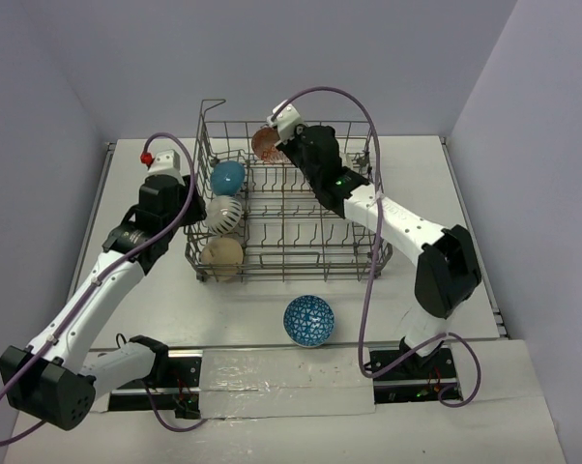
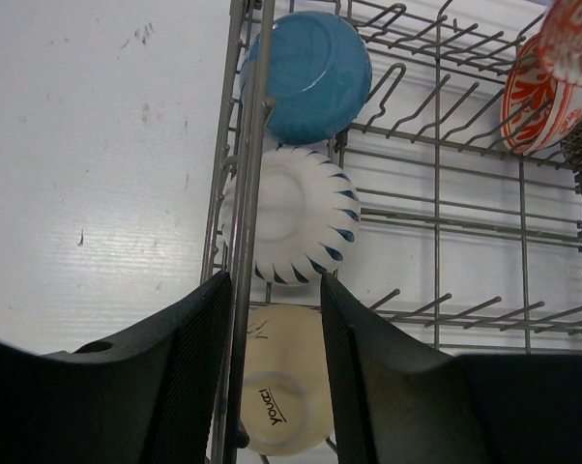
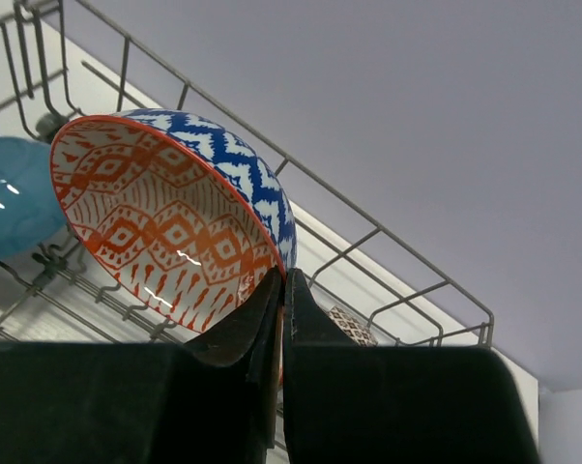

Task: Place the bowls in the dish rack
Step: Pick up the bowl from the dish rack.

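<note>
The rack's bottom is empty beside the white striped bowl, so my right gripper will next draw back, tip downward and lower to release its bowl there.
The grey wire dish rack stands mid-table. Along its left side stand three bowls: a blue one, a white one with dark stripes and a cream one. My right gripper is shut on the rim of a bowl that is orange inside and blue outside, holding it tilted over the middle of the rack's back part. My left gripper is open above the rack's left wall. The rim wire runs between its fingers, over the cream bowl. A blue patterned bowl lies on the table in front of the rack.
A raised handle stands at the rack's back left corner. A small brown-patterned bowl peeks out behind my right fingers. The right arm reaches over the rack's right half. Walls close the table on three sides.
</note>
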